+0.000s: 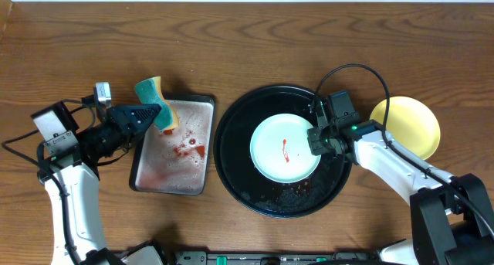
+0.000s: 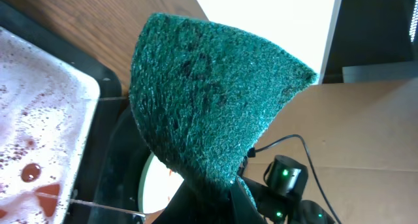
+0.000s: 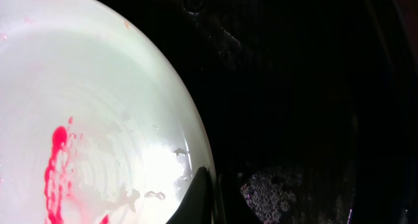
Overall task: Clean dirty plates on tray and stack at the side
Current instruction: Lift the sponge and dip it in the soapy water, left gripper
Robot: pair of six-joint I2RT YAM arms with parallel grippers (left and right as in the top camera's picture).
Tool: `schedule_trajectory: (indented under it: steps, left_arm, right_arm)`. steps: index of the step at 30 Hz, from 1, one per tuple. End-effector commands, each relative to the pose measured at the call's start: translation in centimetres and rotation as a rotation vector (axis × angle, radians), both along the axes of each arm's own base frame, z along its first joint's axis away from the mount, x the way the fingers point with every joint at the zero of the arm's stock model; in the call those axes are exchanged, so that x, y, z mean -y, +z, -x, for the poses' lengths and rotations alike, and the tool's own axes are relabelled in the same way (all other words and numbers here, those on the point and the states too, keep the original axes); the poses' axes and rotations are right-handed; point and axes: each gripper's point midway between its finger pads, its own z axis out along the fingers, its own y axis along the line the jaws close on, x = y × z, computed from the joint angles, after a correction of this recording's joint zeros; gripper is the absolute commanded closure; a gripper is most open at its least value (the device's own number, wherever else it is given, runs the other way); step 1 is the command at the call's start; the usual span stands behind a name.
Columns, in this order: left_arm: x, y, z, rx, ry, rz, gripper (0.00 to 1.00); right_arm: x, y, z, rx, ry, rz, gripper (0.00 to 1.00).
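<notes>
The mint-blue plate has a red smear, so my left gripper will next wipe the sponge (image 2: 209, 100) over it, then lower the sponge onto the rectangular tray's red bits and release it.
A pale mint-blue plate (image 1: 284, 147) with a red smear lies in the middle of the round black tray (image 1: 228, 163). My right gripper (image 1: 315, 137) is shut on its right rim. In the right wrist view one finger (image 3: 208, 199) lies over the rim of the plate (image 3: 85, 106), with the wet tray floor (image 3: 294, 87) beside it. A pale yellow plate (image 1: 407, 126) lies on the table to the right of the tray. No second mint plate shows. My left gripper (image 1: 157, 114) is shut on a green-and-yellow sponge (image 2: 209, 100), held over the rectangular tray.
The rectangular black-rimmed tray (image 1: 166, 172) holds foamy pinkish water with red bits; it also shows in the left wrist view (image 2: 39, 119). The black tray's floor has foam near its front. A black cable (image 1: 363, 72) arcs over the right arm.
</notes>
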Motion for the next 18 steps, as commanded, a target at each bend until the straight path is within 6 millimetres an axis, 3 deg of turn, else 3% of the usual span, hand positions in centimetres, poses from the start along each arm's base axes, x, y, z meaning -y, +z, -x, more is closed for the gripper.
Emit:
schedule_trajectory:
  steps: [1,5,8,13,18]
  left_arm:
    - [0.5,-1.1,-0.1,0.011,-0.015,-0.106,0.93]
    - [-0.1,-6.6,0.7,-0.170,0.022,-0.406,0.93]
    - [-0.4,-9.6,1.7,-0.291,0.020,-0.627,0.92]
    - [1.3,-10.7,1.8,-0.293,-0.035,-0.828,0.93]
    - [4.1,-10.4,1.7,-0.258,-0.113,-0.908,0.93]
  right_arm:
    - [-0.5,-0.6,0.8,-0.031,0.012,-0.023,0.99]
    - [-0.8,-0.7,1.1,-0.045,0.021,-0.043,0.99]
    - [-0.8,-0.8,1.4,-0.058,0.018,-0.044,0.99]
    - [-1.7,-0.7,1.9,-0.083,0.033,-0.097,0.99]
    - [-1.8,-0.8,2.4,-0.108,0.028,-0.110,0.99]
